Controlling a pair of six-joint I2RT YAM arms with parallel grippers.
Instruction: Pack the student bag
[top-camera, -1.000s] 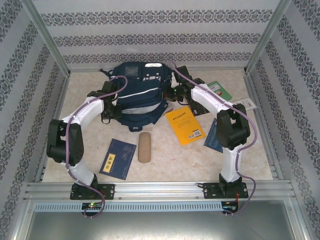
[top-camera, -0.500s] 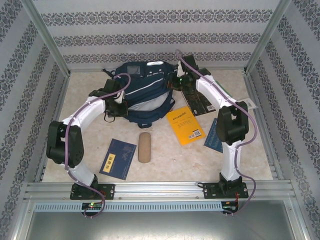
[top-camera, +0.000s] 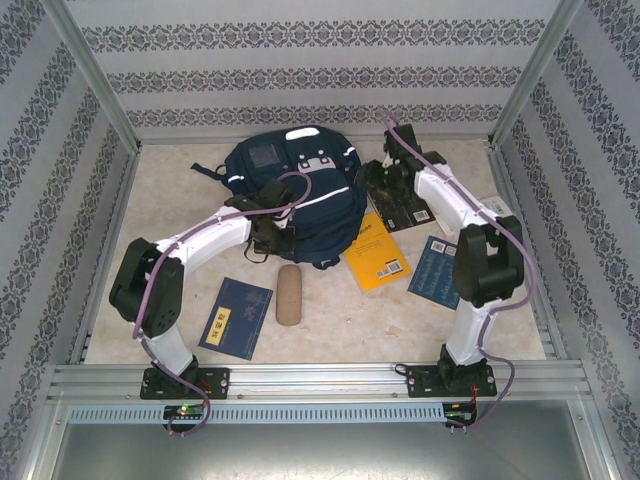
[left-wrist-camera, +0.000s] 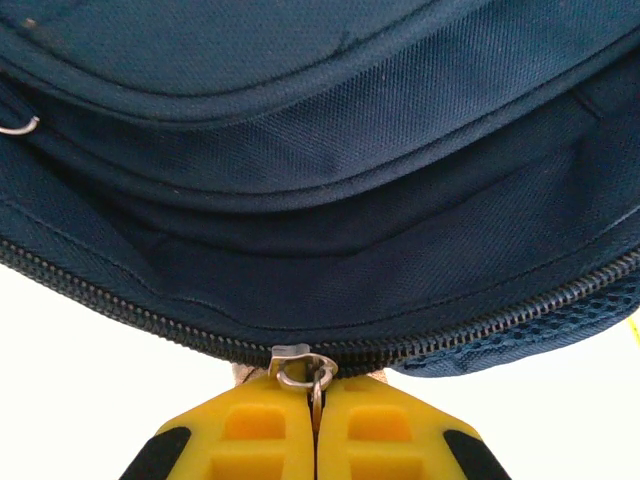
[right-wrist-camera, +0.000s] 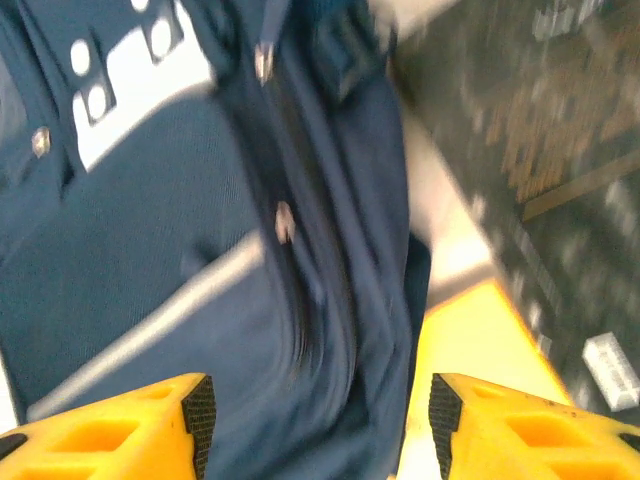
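The robot's left gripper will next pull the zipper pull outward along the bag's edge toward the loose black strap and let go of it, since the zipper's slider runs along that line.
The student bag, a navy-blue backpack with a thin white stripe, lies at the back middle of the table. Its lower edge overlaps a yellow book. My left gripper is at the bag's near edge. In the left wrist view it is shut on the metal zipper pull, which hangs from the slider on the zipper line. My right gripper stands open just right of the bag. In the right wrist view its fingers straddle blurred bag fabric without touching it.
A blue book and a tan pencil case lie in front of the bag. Another blue book lies right of the yellow one, and a dark book is under the right arm. Patterned walls close in the sides and back.
The right gripper has opened, let go of the bag and drawn back to the right. The left gripper moved right with the zipper pull. The bag has slumped flatter, toward the yellow book.
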